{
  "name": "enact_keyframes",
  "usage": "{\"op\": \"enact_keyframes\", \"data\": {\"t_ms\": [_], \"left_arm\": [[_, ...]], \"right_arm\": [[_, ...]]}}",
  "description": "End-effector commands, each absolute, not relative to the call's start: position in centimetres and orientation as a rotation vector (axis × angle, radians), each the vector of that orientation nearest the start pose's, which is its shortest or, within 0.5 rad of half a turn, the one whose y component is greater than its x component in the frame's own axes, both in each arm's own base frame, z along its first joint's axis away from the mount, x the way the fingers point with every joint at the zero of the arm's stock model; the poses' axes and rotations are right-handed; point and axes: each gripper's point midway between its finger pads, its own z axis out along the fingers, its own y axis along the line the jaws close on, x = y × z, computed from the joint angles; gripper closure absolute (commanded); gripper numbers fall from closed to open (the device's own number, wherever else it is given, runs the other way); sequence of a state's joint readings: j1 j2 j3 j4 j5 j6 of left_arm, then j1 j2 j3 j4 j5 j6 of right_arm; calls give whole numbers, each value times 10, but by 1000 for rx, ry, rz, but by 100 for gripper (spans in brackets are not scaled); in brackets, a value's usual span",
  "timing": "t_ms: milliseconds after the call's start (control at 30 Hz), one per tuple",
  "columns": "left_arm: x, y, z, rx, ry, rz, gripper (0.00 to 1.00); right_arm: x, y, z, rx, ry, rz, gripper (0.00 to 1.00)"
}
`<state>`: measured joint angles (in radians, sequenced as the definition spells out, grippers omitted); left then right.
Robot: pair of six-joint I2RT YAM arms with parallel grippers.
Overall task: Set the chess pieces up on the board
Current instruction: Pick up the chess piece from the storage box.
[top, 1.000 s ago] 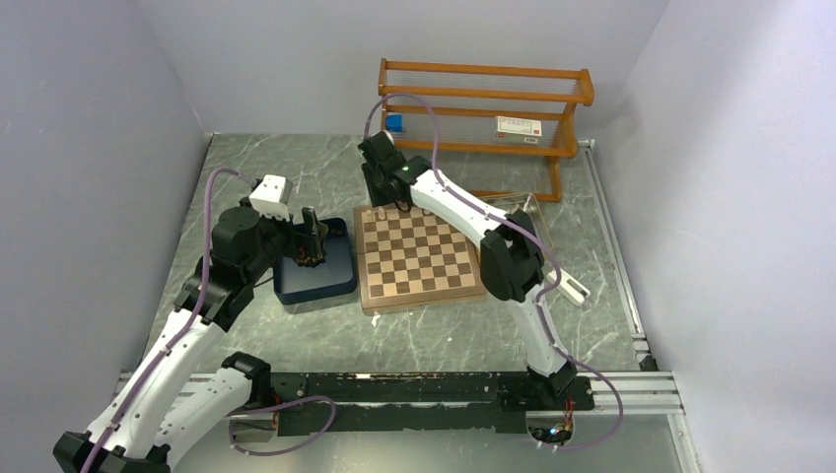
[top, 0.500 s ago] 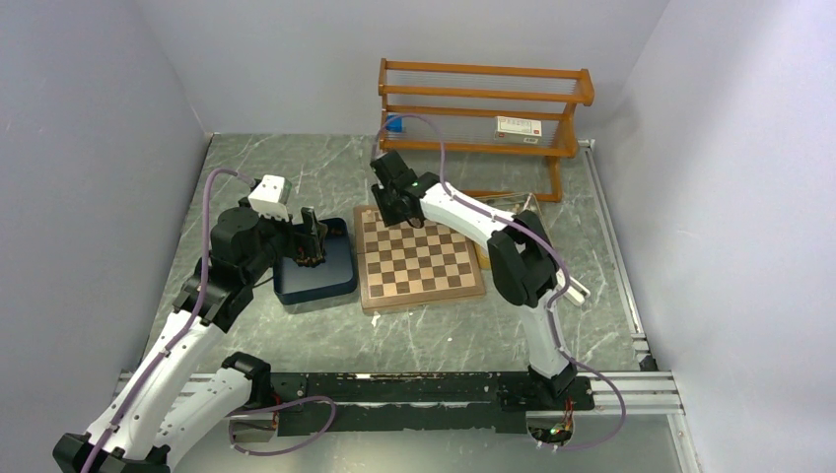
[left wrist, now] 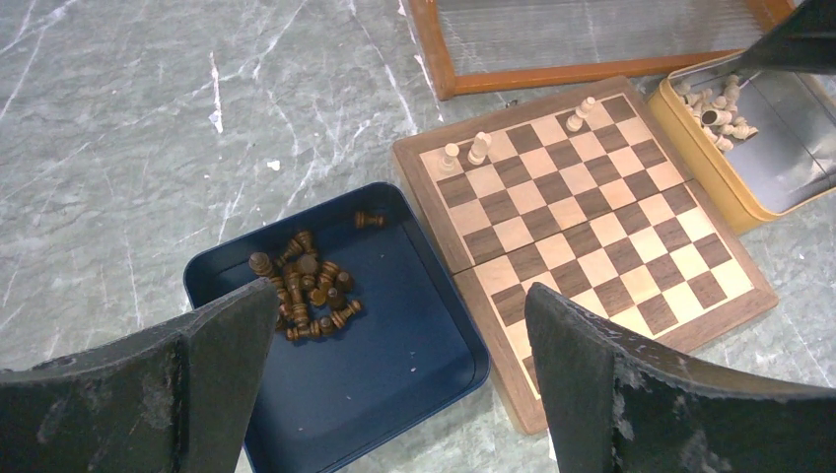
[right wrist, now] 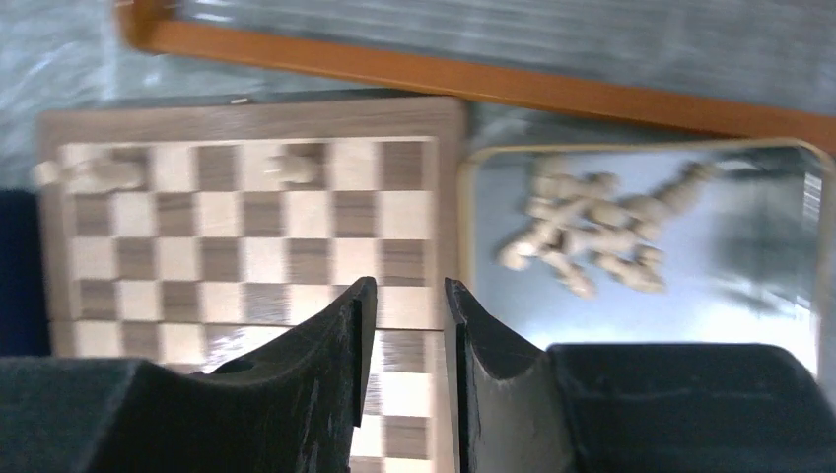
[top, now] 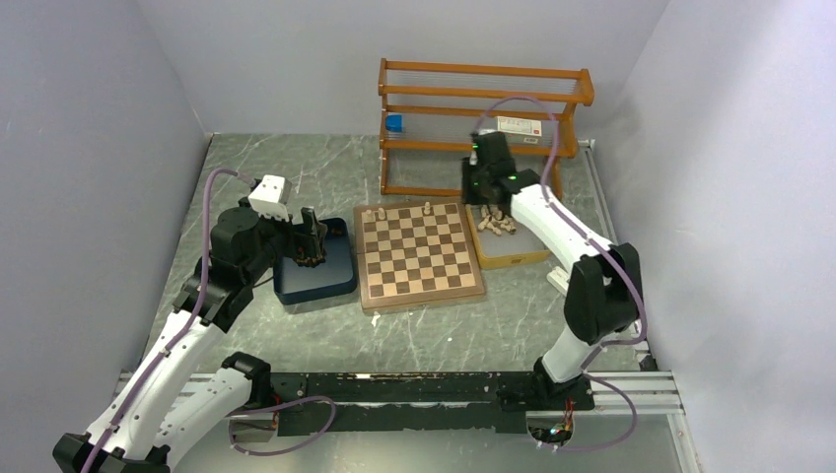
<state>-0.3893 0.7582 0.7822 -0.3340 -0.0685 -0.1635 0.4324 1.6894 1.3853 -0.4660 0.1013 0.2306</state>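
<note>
My right gripper will next move down, to the right in the top view, onto the side of the pale heap away from the board, because pale pieces are still in the tan tray (top: 513, 258).
The board (top: 419, 258) lies mid-table, with three pale chess pieces (top: 376, 213) standing on its far row. Dark chess pieces (left wrist: 301, 286) lie heaped in a dark blue tray (left wrist: 414, 384) left of the board. More pale pieces (top: 496, 225) lie in a tan tray (top: 513, 258) to its right. My left gripper (left wrist: 399, 305) hangs open above the blue tray, nothing between its fingers. My right gripper (top: 484, 200) hovers over the far end of the tan tray. In the blurred right wrist view, the right gripper (right wrist: 409, 291) is open only a narrow gap and holds nothing.
A wooden rack (top: 483, 99) stands at the back, holding a small blue cube (top: 394, 122) and a white box (top: 518, 126). Grey walls close in on both sides of the marble table (top: 296, 168).
My right gripper has swung right, from the board's far-left corner to above the tan tray. The left arm has not moved.
</note>
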Motion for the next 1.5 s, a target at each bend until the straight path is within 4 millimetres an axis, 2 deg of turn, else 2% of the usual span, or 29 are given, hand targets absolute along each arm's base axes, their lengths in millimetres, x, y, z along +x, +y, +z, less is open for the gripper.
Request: {"op": "enact_keyframes", "data": {"t_ms": [0, 67, 133, 367, 533, 1000, 1467], "left_arm": [[277, -109, 257, 175, 1850, -318, 0], [277, -110, 257, 178, 1848, -320, 0], [276, -110, 257, 179, 1849, -325, 0], [276, -110, 257, 179, 1846, -322, 0], [276, -109, 257, 178, 1847, -318, 0], [277, -109, 256, 177, 1852, -314, 0], [278, -109, 255, 179, 1857, -311, 0]], "right_arm": [[421, 117, 140, -26, 2366, 106, 65], [424, 94, 133, 30, 2367, 58, 65], [428, 79, 127, 69, 2365, 9, 64], [451, 49, 103, 148, 2353, -51, 62], [464, 35, 88, 187, 2343, -79, 69], [470, 31, 53, 162, 2371, -69, 68], [472, 28, 38, 158, 2393, -88, 70]]}}
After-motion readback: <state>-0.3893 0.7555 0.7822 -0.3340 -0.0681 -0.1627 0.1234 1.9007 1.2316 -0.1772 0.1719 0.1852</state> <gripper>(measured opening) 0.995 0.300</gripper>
